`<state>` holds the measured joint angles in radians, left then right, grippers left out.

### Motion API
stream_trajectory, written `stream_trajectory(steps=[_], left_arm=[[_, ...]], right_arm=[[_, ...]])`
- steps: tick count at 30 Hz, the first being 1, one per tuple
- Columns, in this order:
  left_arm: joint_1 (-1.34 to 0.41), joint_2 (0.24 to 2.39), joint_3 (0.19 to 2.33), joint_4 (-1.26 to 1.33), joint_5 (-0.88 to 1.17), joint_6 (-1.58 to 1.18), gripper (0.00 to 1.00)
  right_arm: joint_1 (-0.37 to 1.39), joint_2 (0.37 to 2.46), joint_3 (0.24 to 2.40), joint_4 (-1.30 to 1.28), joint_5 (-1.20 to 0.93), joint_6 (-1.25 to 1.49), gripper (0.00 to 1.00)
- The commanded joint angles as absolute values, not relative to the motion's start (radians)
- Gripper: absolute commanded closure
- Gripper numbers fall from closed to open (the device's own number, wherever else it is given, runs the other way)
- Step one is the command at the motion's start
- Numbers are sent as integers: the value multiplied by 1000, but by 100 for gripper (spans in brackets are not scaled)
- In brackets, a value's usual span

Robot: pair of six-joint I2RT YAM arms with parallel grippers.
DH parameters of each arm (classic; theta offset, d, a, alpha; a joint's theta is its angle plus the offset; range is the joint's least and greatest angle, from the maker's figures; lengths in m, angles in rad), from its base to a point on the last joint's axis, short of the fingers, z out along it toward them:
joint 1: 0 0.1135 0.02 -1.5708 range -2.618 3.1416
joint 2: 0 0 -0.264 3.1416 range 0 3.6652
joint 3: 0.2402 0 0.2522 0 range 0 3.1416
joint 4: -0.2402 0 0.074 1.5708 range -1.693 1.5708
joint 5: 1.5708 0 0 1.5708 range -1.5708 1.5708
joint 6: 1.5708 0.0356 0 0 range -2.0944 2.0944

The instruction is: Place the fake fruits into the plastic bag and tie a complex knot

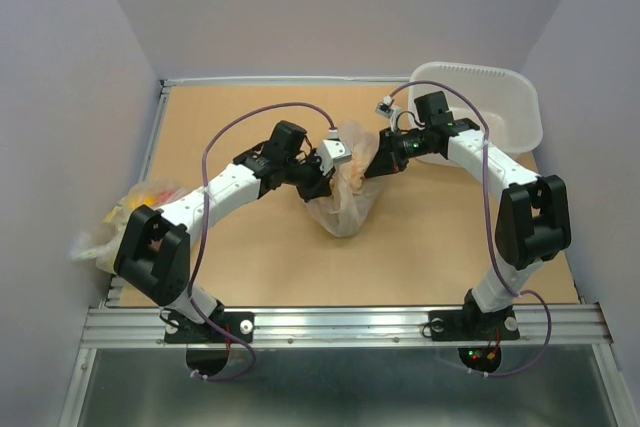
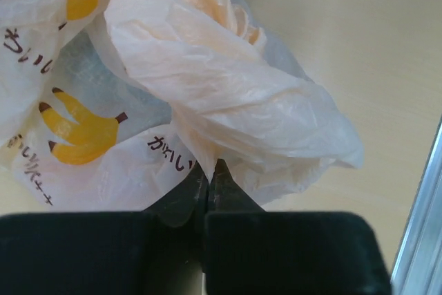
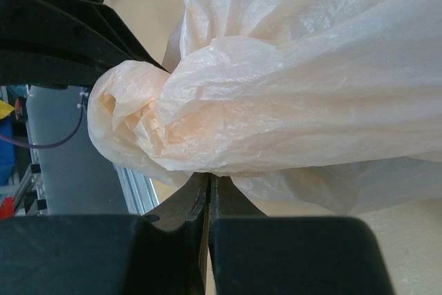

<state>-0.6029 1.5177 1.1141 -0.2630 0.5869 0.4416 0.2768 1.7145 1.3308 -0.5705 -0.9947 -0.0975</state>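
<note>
My left gripper should next pull the plastic bag's bunched film tight between both grippers, left in the top view toward open tabletop, then release.
The plastic bag (image 1: pixel 345 205), crinkly cream-white film with yellow banana prints (image 2: pixel 76 129), stands bunched in the middle of the table between both arms. My left gripper (image 1: pixel 322 183) is at its left side, and in the left wrist view its jaws (image 2: pixel 209 165) are shut with a fold of film pinched at the tips. From the right, my right gripper (image 1: pixel 378 165) is shut on the bag's upper film (image 3: pixel 210 175). A bunched lump of film (image 3: pixel 131 129) sits beside the left arm's dark fingers (image 3: pixel 76 39); I cannot tell whether it is the knot. The fake fruits are hidden.
A white rigid tub (image 1: pixel 505 112) stands at the back right, behind the right arm. A second crinkly bag with yellow contents (image 1: pixel 125 215) lies at the table's left edge by the left arm's base. A metal rail (image 1: pixel 340 322) runs along the near edge.
</note>
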Motion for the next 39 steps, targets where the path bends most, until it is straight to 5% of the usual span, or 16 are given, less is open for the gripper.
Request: stream_trajectory(steps=[1,17,29,31,32,36,39], left_arm=[[-577,1493,1160,-265,569,425,100],[-166,1388,1089,-365,270,308,100],[-166,1471,1130,-387,503,330,100],[-185,1474,1143,-380,534,330,99],[-190,1476,1149,-379,563,330,96],[-215,1477,1172,-377,623,318,78],[-233,1477,1184,-383,640,319,70]], right_arm=[[259,1683,1322,-594,-982,-120,100],[5,1764,1420,-856,-726,-466,100],[-23,1801,1470,-857,-813,-471,99],[-11,1802,1486,-888,-847,-453,86],[-3,1801,1489,-894,-857,-449,67],[-2,1776,1486,-888,-867,-445,24],[43,1773,1506,-888,-833,-469,16]])
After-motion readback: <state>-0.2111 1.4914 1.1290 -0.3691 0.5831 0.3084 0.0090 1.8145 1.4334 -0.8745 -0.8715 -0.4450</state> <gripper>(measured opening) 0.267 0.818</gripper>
